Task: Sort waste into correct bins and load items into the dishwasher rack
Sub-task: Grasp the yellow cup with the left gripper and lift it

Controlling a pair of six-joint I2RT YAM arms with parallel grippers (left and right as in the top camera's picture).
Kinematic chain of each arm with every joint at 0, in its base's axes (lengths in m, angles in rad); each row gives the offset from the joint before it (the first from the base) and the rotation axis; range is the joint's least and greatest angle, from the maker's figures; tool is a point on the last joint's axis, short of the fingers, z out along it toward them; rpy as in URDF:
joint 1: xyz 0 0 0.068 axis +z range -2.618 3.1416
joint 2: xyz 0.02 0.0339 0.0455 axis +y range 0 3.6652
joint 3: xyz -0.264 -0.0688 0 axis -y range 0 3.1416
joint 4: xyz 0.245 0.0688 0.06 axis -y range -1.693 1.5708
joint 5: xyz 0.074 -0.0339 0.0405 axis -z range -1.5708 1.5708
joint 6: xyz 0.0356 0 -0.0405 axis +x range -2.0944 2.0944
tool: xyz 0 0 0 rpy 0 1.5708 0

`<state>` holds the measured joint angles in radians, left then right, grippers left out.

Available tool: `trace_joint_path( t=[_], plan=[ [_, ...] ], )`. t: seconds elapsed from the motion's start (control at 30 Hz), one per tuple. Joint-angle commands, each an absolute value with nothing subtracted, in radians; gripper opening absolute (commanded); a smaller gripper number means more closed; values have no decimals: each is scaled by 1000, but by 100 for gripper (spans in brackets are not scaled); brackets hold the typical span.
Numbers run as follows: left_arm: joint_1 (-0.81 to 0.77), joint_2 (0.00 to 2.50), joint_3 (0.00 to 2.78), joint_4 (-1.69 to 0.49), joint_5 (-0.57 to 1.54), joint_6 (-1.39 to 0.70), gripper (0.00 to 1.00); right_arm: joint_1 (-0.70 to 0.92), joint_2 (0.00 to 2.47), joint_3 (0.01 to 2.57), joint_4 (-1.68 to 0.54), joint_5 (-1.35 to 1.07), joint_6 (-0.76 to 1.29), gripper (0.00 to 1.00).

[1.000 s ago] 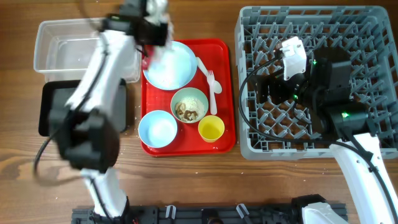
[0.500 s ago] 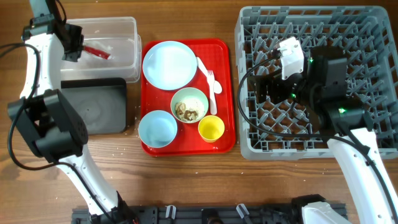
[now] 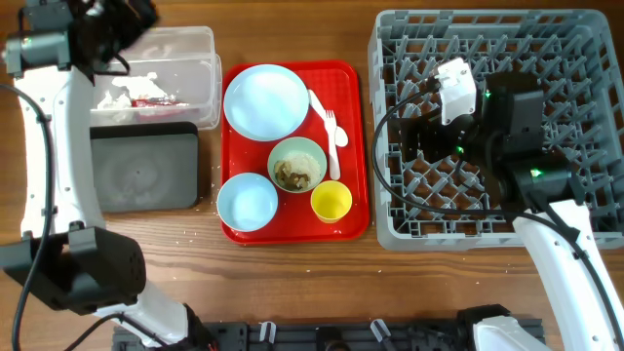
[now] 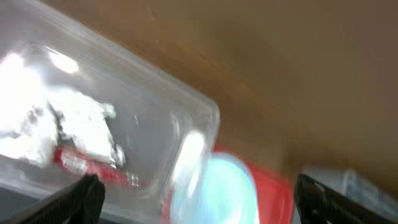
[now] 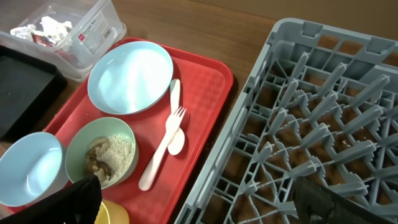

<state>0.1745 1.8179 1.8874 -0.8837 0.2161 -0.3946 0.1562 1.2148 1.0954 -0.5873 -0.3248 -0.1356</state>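
The wrapper (image 3: 146, 97) lies in the tub, so next my empty left gripper should move back over the red tray and down onto the yellow cup's rim (image 3: 329, 200) beside the bowls.
The crumpled red wrapper (image 3: 146, 97) with white paper bits lies loose in the clear tub (image 3: 203, 58); it shows too as wrapper (image 4: 93, 173) and wrapper (image 5: 45, 32). My left gripper (image 3: 122, 29) hangs open above the tub's far left corner, holding nothing (image 4: 205, 205). On the red tray (image 3: 353, 93) sit the blue plate (image 3: 265, 101), a pale green bowl (image 3: 296, 164) with brownish scraps (image 5: 106, 158), a blue bowl (image 3: 246, 202), a yellow cup (image 3: 331, 202) and a white fork (image 3: 332, 130) and spoon (image 3: 316, 101). My right gripper (image 3: 409, 136) stays open and empty over the rack (image 3: 585, 78).
The black tray (image 3: 146, 171) lies just in front of the clear tub, left of the red tray. Small crumbs are scattered on the wood near the black tray's front right corner. The rack's upright pegs (image 5: 311, 106) stand right below my right gripper (image 5: 208, 202).
My left gripper carried the wrapper from the plate over to the clear tub, opened and let it go there. The right arm has not moved.
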Motion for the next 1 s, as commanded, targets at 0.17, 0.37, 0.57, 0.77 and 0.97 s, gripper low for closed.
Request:
trace_joint_path(
  t=[0.17,0.37,0.57,0.77,0.97],
  plan=[
    [-155,1819,1851,-1303,253,-113,78,157,1221,1119,-585,-361,-128,100],
    [-398,1820,1617,-1172,226,-252,72,157,1221,1119,-585,-361,-127,100],
    [-612,1835,1505,-1136,223,-302,57,157,1221,1119,-590,-361,-101,100],
    [-627,1835,1359,-1074,221,-403,39,157,1221,1119,-592,-361,-101,100],
    [-654,1835,1357,-1026,226,-405,26,157,1221,1119,-597,-362,-101,100]
  ],
)
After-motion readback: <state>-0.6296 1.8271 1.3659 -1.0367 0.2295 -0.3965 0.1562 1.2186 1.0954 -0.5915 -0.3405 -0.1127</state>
